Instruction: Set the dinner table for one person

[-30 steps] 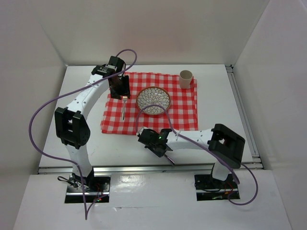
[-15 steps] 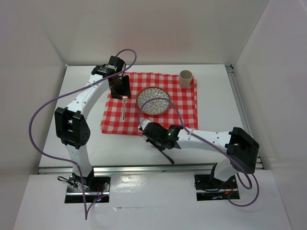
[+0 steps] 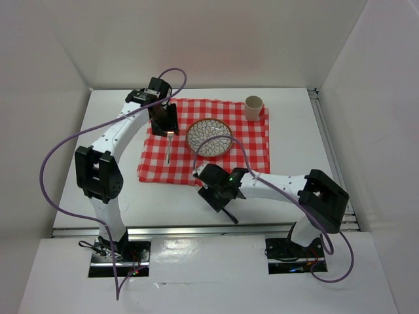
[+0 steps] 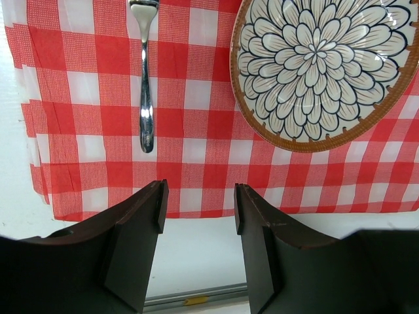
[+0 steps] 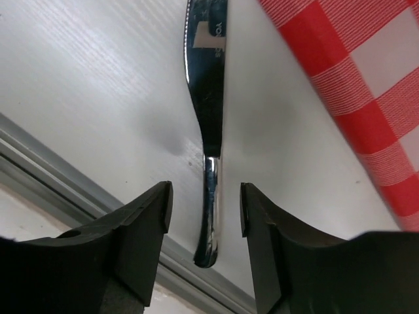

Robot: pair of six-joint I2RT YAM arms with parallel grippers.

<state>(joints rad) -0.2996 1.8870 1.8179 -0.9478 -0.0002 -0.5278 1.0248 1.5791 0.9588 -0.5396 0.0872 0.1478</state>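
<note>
The knife lies below my right gripper, between the open fingers, so I will next move down onto the knife's handle beside the blade and close there.
The white dinner table carries a red-and-white checked cloth. On the cloth lie a flower-patterned plate, a fork to its left and a beige cup at the far right corner. A knife lies on bare table near the front edge. My right gripper is open just above it; in the right wrist view the fingers straddle the knife handle without touching. My left gripper is open and empty above the fork's head. The left wrist view shows the fork and plate.
A metal rail runs along the table's front edge, close in front of the knife's handle end. White walls enclose the table on the left, back and right. The cloth's front edge lies just beside the knife blade.
My right arm swung its elbow out to the right and back a little, and its gripper turned and settled over the knife. The left arm has not moved.
</note>
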